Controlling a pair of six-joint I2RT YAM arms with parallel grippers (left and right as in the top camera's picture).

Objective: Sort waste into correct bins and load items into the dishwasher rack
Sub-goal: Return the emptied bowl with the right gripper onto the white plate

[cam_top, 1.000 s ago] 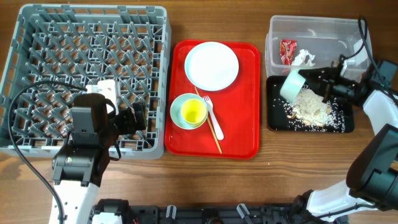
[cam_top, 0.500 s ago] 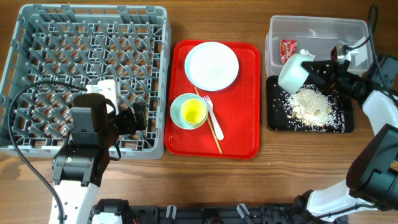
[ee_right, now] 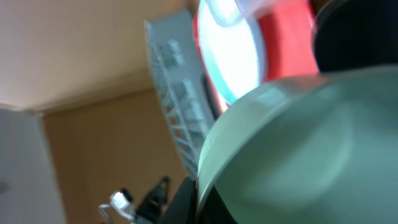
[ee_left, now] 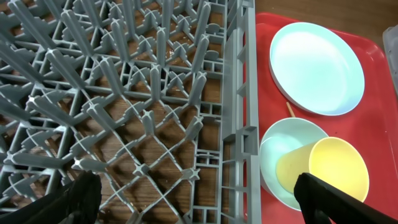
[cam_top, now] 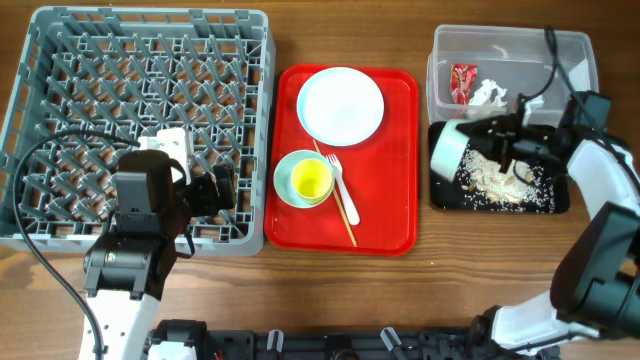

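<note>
Next, my right gripper rises from the black tray (cam_top: 558, 205) over the white plate and turns the bowl (cam_top: 447, 150) upright. Then it brings the bowl down onto the plate.
My right gripper (cam_top: 482, 140) is shut on the rim of a pale blue-green bowl (cam_top: 447, 150), held on its side over the left end of the black tray (cam_top: 558, 205). Beige food scraps (cam_top: 497, 172) lie in that tray. The bowl fills the lower right of the right wrist view (ee_right: 311, 155). The clear tub (cam_top: 520, 45) holds the red wrapper (cam_top: 462, 80) and white tissue (cam_top: 488, 94). My left gripper (cam_top: 216, 190) is open and empty over the grey-blue rack (cam_top: 140, 110) at its front right. In the left wrist view its fingers (ee_left: 81, 196) straddle the rack wall (ee_left: 239, 124).
The red serving tray (cam_top: 390, 225) holds a white plate (cam_top: 340, 105), a second bowl (cam_top: 285, 185) with the yellow cup (cam_top: 310, 180) in it, a white fork (cam_top: 341, 185) and a thin wooden stick (cam_top: 345, 215). Plate (ee_left: 316, 67), bowl (ee_left: 277, 149) and cup (ee_left: 336, 171) also show in the left wrist view.
My right gripper has carried the bowl slightly toward the tub, then back and left over the black tray's left end. The left arm has not moved.
</note>
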